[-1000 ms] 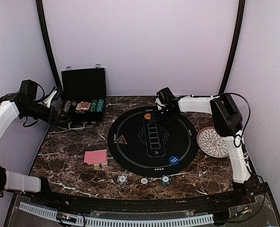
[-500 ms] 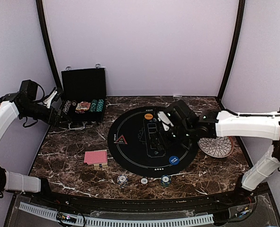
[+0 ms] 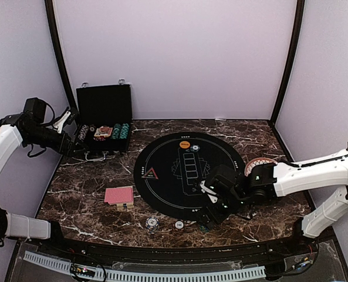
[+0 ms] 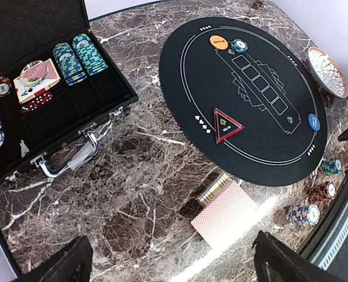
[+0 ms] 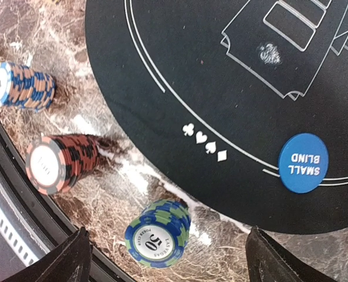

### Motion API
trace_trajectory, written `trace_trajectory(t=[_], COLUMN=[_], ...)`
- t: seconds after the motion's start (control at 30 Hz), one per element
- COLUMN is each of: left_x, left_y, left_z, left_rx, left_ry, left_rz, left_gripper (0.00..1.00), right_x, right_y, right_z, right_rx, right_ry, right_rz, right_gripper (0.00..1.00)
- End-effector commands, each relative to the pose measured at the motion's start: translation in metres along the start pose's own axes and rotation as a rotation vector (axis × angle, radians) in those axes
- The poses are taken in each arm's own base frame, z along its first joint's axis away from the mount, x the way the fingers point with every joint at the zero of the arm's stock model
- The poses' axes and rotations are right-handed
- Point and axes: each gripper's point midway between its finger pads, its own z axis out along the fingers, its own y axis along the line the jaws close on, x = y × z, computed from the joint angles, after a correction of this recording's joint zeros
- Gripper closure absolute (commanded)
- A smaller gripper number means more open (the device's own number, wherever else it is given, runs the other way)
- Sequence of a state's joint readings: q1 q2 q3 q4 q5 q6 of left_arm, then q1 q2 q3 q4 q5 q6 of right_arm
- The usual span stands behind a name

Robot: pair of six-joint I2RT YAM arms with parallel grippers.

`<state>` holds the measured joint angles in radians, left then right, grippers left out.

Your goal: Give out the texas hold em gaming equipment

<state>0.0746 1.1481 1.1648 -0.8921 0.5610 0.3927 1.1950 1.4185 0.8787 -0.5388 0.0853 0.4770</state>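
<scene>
The blue-green chip stack (image 3: 203, 227) (image 5: 157, 238) already lies lined up between the open fingers, so my right gripper lowers over it next and closes on its sides.
A red-backed card deck (image 3: 120, 195) lies on the marble left of the black round mat (image 3: 162, 194). Three chip stacks stand at the near edge: blue-orange (image 5: 20, 86), red-black (image 5: 62, 163) and blue-green "50" (image 5: 157, 233). My right gripper (image 3: 210, 216) is open and empty, hovering over the "50" stack, which sits between its fingers (image 5: 65, 261). The blue small-blind button (image 5: 303, 163) lies on the mat. An orange button (image 3: 185, 144) and one chip (image 3: 195, 148) lie at the mat's far side. My left gripper (image 3: 73, 145) is open and empty, held high beside the case.
The open black case (image 3: 103, 111) with chips, cards and dice stands at the back left. The petal-pattern plate (image 3: 257, 164) is partly hidden behind my right arm. A triangular marker (image 3: 149, 173) lies on the mat's left. The table's front rail (image 3: 162, 247) runs just beyond the stacks.
My right arm swung from the mat's far side by the orange button across the mat to the near edge, over the blue-green chip stack. The left arm has not moved.
</scene>
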Motion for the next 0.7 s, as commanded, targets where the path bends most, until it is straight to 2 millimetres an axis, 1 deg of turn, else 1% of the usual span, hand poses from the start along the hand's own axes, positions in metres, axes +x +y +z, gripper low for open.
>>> trace_trajectory(t=[0.0,0.17,0.27,0.4,0.67], left_x=[-0.005,-0.004,-0.005,-0.006,-0.005], left_y=[-0.010,-0.011,-0.011,-0.011,-0.011], left_z=[-0.013,-0.014,-0.015,-0.015,-0.015], left_rx=[0.004,0.005,0.007,0.008,0.005], left_ry=[-0.018,-0.015,-0.016,-0.016,-0.014], left_rz=[0.019,0.022,0.022,0.020,0.016], left_gripper=[0.01,0.01,0.01,0.01,0.01], right_x=[0.015,0.026,0.025,0.026,0.026], right_y=[0.006,0.003,0.003,0.003,0.001], right_z=[0.010,0.024,0.027,0.030,0.034], right_rx=[-0.037,-0.028,-0.026,-0.024,-0.001], right_ry=[0.042,0.069,0.065,0.072,0.078], right_rz=[0.006,0.010,0.003,-0.011,-0.025], right_gripper=[0.10,0.13,0.17,0.26,0.32])
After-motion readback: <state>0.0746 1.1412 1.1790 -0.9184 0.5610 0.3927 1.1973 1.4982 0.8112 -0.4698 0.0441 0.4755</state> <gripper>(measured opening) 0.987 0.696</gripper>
